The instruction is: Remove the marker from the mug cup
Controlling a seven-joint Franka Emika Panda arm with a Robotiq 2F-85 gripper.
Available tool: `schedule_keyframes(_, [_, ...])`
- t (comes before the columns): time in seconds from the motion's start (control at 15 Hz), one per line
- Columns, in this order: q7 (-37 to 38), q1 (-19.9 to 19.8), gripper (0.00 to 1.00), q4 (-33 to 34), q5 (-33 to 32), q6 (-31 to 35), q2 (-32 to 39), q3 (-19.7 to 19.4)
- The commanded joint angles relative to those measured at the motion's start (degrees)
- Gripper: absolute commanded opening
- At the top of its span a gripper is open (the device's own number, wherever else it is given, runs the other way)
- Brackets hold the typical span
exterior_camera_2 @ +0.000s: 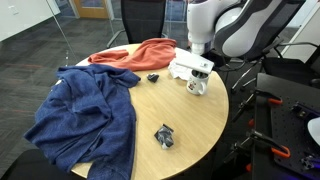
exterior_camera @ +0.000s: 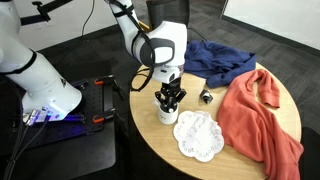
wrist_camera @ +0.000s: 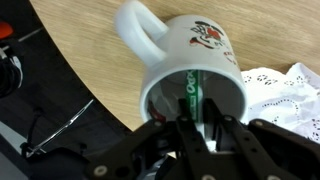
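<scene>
Next the marker (wrist_camera: pixel 192 95) goes up out of the mug, over, down and free, since bare wood lies beside my gripper toward the blue cloth.
The white mug cup (wrist_camera: pixel 200 45) stands on the round wooden table, its loop handle and a printed picture showing in the wrist view. The marker (wrist_camera: pixel 192 95), white with a green label, stands inside it. My gripper (wrist_camera: pixel 194 120) reaches down into the mug's mouth, its two fingers closed on either side of the marker. In both exterior views the gripper (exterior_camera: pixel 170 98) (exterior_camera_2: pixel 198 75) sits right on top of the mug (exterior_camera: pixel 167 113) (exterior_camera_2: pixel 197 87), and the marker's white end shows between the fingers in exterior view 1.
A white lacy doily (exterior_camera: pixel 198 135) lies beside the mug. An orange cloth (exterior_camera: pixel 260 115) and a blue cloth (exterior_camera_2: pixel 85 115) cover much of the table. Small dark clip-like items (exterior_camera_2: pixel 164 136) (exterior_camera: pixel 206 96) lie on the wood. The table edge is close to the mug.
</scene>
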Motion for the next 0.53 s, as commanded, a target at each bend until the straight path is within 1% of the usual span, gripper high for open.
schedule_keyframes(0.0, [1.97, 4.29, 0.05, -2.97, -2.08, -0.19, -5.62, -4.86])
schedule_keyframes(0.13, [2.57, 6.08, 0.05, -4.29, -4.28, -0.87, -9.21, -7.62])
schedule_keyframes(0.27, [3.97, 7.34, 0.05, -5.49, -8.29, -2.06, -13.70, -10.09])
schedule_keyframes(0.4, [5.57, 6.28, 0.05, -6.63, -13.60, -3.80, -19.05, -10.19])
schedule_keyframes(0.47, [5.91, 4.53, 0.05, -7.21, -15.62, -4.57, -21.83, -8.70])
